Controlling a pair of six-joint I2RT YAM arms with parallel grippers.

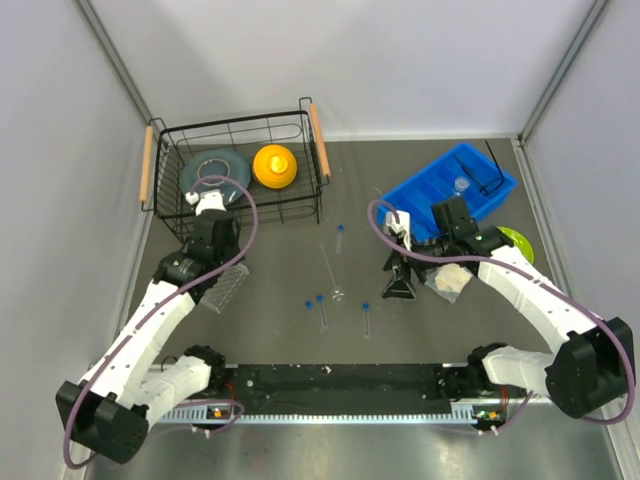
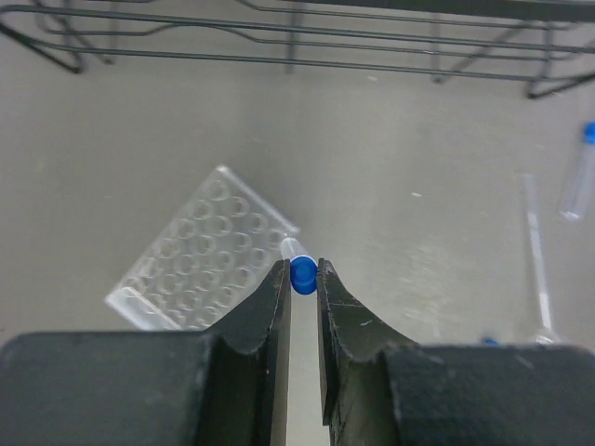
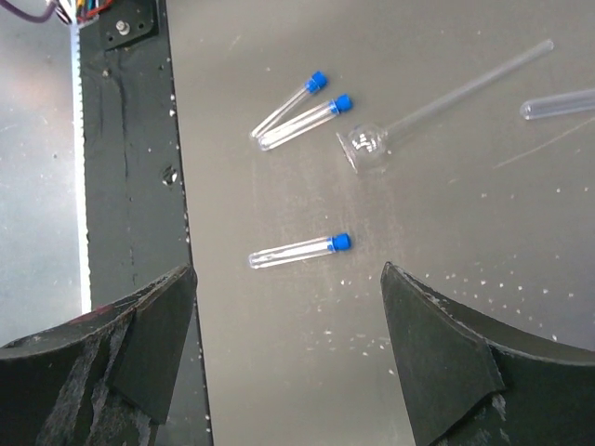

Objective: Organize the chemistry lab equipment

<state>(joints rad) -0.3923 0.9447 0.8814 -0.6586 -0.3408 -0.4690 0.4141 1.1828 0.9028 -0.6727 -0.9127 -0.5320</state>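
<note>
Next, my left gripper should shift across and down to free the tube in the rack's basket-side corner [image 2: 218,189], since that lies below, to the left in the wrist view.
My left gripper [image 2: 303,269] is shut on the blue cap of a clear test tube [image 2: 296,251], held over the right edge of the clear grid rack [image 2: 200,255]; in the top view the left gripper [image 1: 224,268] is just above the rack [image 1: 226,290]. My right gripper [image 3: 288,307] is open and empty above one blue-capped tube [image 3: 293,249]. Two more tubes [image 3: 297,119] lie beside a clear long-stemmed glass piece [image 3: 364,147]. In the top view the right gripper [image 1: 400,280] is at mid-table. A black wire stand [image 1: 488,165] and a small clear vial [image 1: 461,184] lie in the blue tray.
A black wire basket [image 1: 300,205] at the back left holds a grey plate [image 1: 215,165] and a yellow dome [image 1: 274,165]. The blue tray [image 1: 420,195] is at the back right, a lime-green plate [image 1: 517,240] beside it. A crumpled clear bag [image 1: 447,281] lies under the right arm. Another tube [image 1: 340,238] lies mid-table.
</note>
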